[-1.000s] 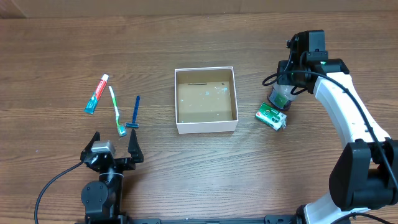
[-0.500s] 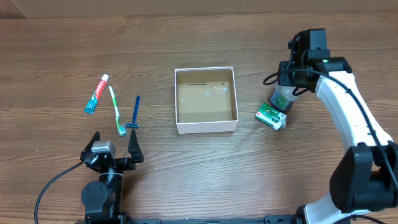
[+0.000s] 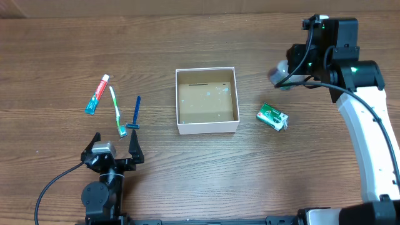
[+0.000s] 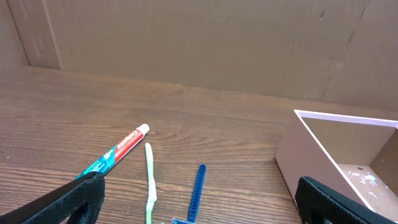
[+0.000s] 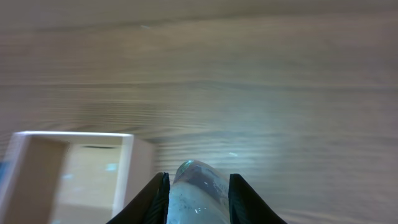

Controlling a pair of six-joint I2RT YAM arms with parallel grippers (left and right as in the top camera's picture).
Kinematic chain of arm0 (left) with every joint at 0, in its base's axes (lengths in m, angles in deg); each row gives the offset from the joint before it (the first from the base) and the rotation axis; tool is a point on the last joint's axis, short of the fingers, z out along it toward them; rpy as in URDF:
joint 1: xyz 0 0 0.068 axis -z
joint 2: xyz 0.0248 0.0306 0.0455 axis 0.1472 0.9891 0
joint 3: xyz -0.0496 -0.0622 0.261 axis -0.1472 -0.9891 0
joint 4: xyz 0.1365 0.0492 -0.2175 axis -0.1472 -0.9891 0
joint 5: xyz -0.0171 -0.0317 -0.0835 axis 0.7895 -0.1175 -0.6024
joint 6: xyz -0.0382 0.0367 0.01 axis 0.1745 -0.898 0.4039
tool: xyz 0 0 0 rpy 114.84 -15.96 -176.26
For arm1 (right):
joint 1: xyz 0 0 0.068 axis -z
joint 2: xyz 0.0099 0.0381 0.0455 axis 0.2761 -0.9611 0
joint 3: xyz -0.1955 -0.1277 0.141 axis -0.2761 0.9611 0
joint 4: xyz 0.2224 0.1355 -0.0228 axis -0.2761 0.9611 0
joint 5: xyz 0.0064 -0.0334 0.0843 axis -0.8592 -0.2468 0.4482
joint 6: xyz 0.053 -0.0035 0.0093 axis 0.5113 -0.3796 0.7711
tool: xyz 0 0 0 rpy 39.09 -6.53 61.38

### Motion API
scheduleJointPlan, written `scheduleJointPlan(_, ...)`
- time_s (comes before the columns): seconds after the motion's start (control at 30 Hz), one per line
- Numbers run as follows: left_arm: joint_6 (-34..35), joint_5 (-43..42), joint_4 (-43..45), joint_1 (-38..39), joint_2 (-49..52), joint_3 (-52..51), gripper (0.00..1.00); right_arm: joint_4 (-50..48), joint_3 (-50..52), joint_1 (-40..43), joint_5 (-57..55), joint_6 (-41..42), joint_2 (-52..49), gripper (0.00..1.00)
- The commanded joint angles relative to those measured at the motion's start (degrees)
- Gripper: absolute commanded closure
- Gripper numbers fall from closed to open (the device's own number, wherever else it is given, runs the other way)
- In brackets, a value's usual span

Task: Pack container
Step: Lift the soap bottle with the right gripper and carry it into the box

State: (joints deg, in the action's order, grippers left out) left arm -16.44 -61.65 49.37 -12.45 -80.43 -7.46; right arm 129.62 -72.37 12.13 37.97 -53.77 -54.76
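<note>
I need to swing my right gripper over to the empty container's far corner toward the razor next, to the left in the overhead view. Then I need to lower it and let go of the bottle (image 3: 279, 75).
The container (image 3: 207, 128), a square shallow white box with a brown floor, sits mid-table and holds nothing; it also shows in the left wrist view (image 4: 311, 134) and the right wrist view (image 5: 127, 155). My right gripper (image 3: 284, 75) is shut on a small clear bottle (image 3: 279, 75) and holds it in the air right of the container; the bottle (image 5: 196, 193) sits between the jaws. A toothpaste tube (image 3: 97, 95), a green-white toothbrush (image 3: 116, 109) and a blue razor (image 3: 135, 114) lie at the left. My left gripper (image 4: 199, 214) is open and empty, near them.
A small green-and-white packet (image 3: 272, 117) lies on the table right of the container, below the right gripper. A brown cardboard wall (image 4: 199, 43) stands along the table's far edge.
My right gripper has lifted the clear bottle off the table beside the green-and-white packet and risen up and away. The left arm has not moved.
</note>
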Motion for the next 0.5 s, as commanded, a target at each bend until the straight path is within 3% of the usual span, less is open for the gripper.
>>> scheduleJointPlan(0.0, -0.9, 0.6, -0.1, 0.2, -0.6, -0.2, 0.00, -2.4, -2.2, -4.5, 8.8, -0.2, 7.4, 0.96)
scheduleJointPlan(0.2, -0.9, 0.6, -0.1, 0.2, -0.6, -0.2, 0.00, -3.7, -2.2, -13.7, 9.1, 0.0, 11.3, 0.96)
scheduleJointPlan(0.47, -0.9, 0.6, -0.1, 0.2, -0.6, -0.2, 0.00, -8.3, -2.1, -26.0, 7.4, 0.2, 7.1, 0.96)
